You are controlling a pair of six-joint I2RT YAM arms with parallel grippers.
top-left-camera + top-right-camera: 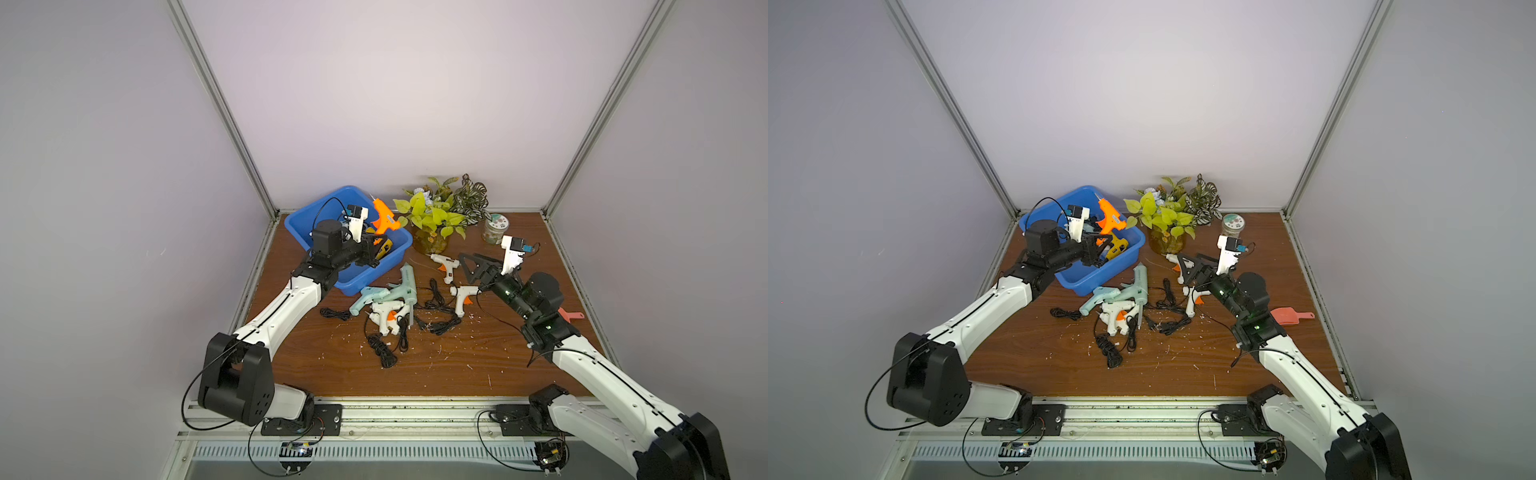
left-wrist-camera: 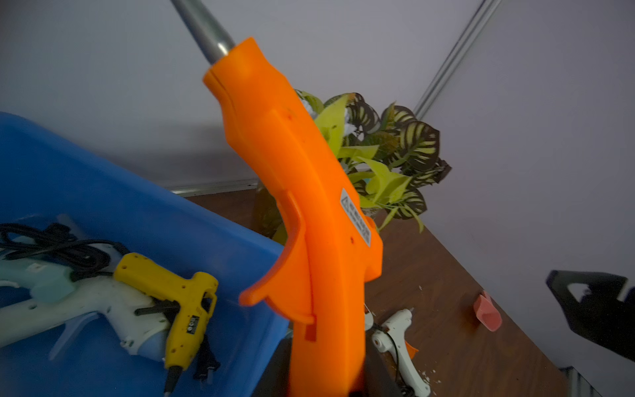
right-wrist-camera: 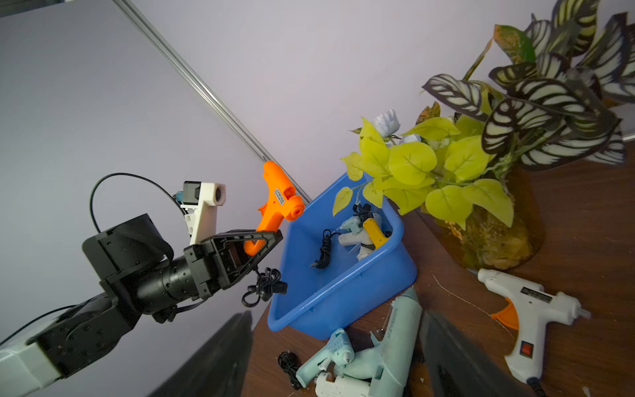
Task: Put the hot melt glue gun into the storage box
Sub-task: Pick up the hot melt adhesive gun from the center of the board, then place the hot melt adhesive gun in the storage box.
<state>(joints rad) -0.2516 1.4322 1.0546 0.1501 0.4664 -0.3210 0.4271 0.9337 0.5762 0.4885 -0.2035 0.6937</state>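
My left gripper reaches outward, lowers onto the white gun in the box and releases next, since the gripper still sits high by the box's rim.
An orange hot melt glue gun (image 1: 384, 218) (image 1: 1111, 218) (image 2: 309, 192) (image 3: 278, 199) stands nozzle-up above the near right rim of the blue storage box (image 1: 357, 278) (image 1: 1088, 282) (image 2: 103, 185) (image 3: 343, 285). My left gripper (image 1: 374, 247) (image 1: 1100, 249) (image 2: 326, 378) (image 3: 254, 240) is shut on its handle, and its bundled cord (image 3: 264, 285) hangs below. A yellow gun (image 2: 182, 299) and a white one (image 2: 86, 302) lie in the box. My right gripper (image 1: 473, 270) (image 1: 1192, 270) (image 3: 335, 330) hovers open and empty above white guns (image 1: 444, 264) on the table.
A heap of teal and white glue guns (image 1: 390, 295) with black cords (image 1: 436, 316) lies mid-table. A potted plant (image 1: 440, 212) and a jar (image 1: 494, 228) stand at the back. A pink scoop (image 1: 571, 313) lies to the right of the right arm.
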